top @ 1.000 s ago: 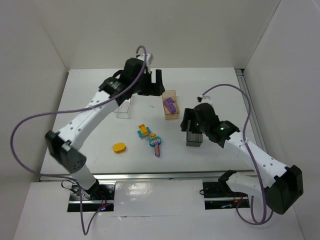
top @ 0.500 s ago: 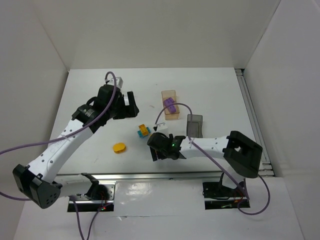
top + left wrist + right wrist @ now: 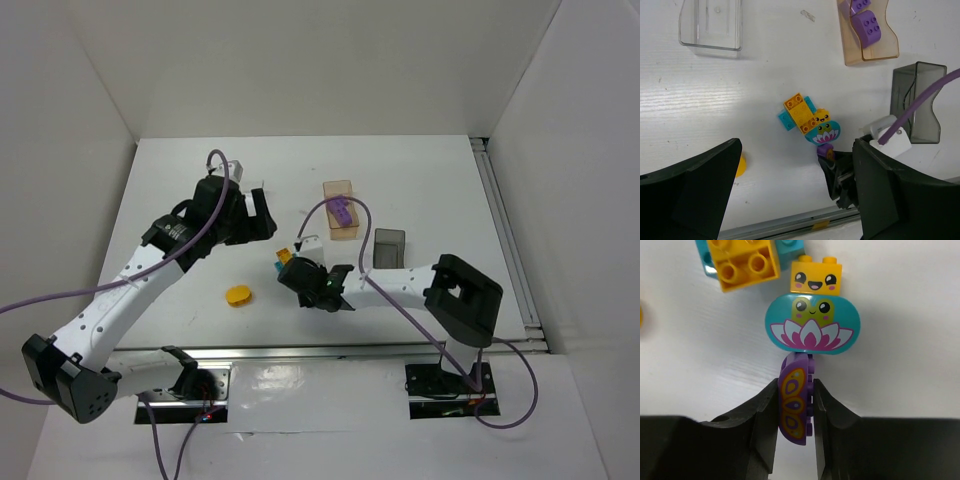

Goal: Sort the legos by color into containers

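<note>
The right gripper carries the purple lego up and outward over the orange-tan bin (image 3: 341, 211) next, because other purple legos already lie in there.
My right gripper (image 3: 796, 385) is shut on a purple lego with a butterfly print (image 3: 795, 402), which stands on edge on the table. The piece touches a teal lotus lego (image 3: 812, 330); beyond that are a yellow smiling brick (image 3: 816, 275) and a yellow-orange brick on teal (image 3: 742, 262). From above, the right gripper (image 3: 303, 277) sits at this cluster (image 3: 287, 258). My left gripper (image 3: 796, 150) hangs open high above it, holding nothing. The containers are a clear bin (image 3: 710, 45), an orange-tan bin (image 3: 890, 47) with purple legos (image 3: 867, 25), and a dark grey bin (image 3: 927, 120).
A round yellow piece (image 3: 238, 295) lies alone to the left of the cluster. In the top view the orange-tan bin (image 3: 338, 186) and grey bin (image 3: 388, 236) stand right of centre. The right arm's cable (image 3: 352, 215) loops over them. White walls enclose the table.
The right arm swung from the grey bin down to the lego cluster and shut on the purple butterfly piece. The left arm drew back from the orange-tan bin toward the left.
</note>
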Tool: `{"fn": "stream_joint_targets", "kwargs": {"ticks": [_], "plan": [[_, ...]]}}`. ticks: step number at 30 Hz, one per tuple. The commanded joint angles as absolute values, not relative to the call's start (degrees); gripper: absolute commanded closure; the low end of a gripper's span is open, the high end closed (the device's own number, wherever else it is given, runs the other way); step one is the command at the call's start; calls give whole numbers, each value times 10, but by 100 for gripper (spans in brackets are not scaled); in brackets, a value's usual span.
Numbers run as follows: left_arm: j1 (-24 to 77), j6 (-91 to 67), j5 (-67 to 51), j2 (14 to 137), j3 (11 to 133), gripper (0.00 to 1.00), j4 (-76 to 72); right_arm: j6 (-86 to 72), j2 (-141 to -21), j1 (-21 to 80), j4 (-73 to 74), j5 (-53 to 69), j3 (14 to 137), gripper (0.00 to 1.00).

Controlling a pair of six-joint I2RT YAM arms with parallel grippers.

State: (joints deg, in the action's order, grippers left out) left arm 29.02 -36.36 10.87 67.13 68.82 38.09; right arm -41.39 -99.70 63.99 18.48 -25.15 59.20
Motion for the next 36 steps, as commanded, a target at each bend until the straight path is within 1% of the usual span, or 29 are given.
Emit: {"fn": "stream_joint_targets", "kwargs": {"ticks": [1,3,4,5,8,9,10,11,13,15,17,18,21,24,26,27,28,30,31,32,34,36], "plan": [[287,-367,124,660,694,2,368,-421,-932,647,223,-313,610,79],[282,-356,142,655,694,2,368,-421,-890,647,236,-333,596,84],[274,-356,148,655,694,2,373,-421,-868,647,245,-346,589,84],[269,-356,155,655,701,1,380,-415,-830,629,245,-346,583,84],[252,-351,156,660,708,1,387,-382,-792,583,236,-329,570,84],[252,-345,142,665,708,0,387,-356,-787,540,227,-320,570,84],[252,-345,135,665,708,0,387,-344,-787,518,214,-313,580,84],[247,-345,124,665,708,0,387,-319,-801,480,206,-308,598,84],[247,-345,124,665,702,0,400,-292,-823,448,167,-295,620,84],[242,-345,134,665,695,0,407,-263,-873,403,152,-266,671,84],[236,-345,134,659,683,0,407,-249,-916,380,152,-241,715,84],[236,-345,127,659,683,0,412,-243,-955,371,152,-236,757,84],[231,-334,127,659,683,0,419,-228,-1020,347,147,-229,826,84],[226,-328,134,659,695,0,427,-222,-1067,322,147,-210,870,81],[221,-323,141,659,700,0,433,-222,-1114,304,153,-196,910,77],[221,-323,141,659,700,0,439,-222,-1128,304,161,-196,922,71],[221,-323,141,659,700,0,439,-228,-1153,296,168,-190,945,61],[221,-323,135,659,706,0,439,-228,-1162,296,186,-190,961,38],[221,-323,135,659,706,0,445,-228,-1162,296,186,-190,962,34],[221,-323,135,654,706,0,445,-228,-1149,296,186,-190,951,33],[215,-328,141,654,694,0,445,-222,-1119,305,159,-196,908,33],[215,-334,141,659,687,0,445,-216,-1072,320,154,-204,883,36]]}}
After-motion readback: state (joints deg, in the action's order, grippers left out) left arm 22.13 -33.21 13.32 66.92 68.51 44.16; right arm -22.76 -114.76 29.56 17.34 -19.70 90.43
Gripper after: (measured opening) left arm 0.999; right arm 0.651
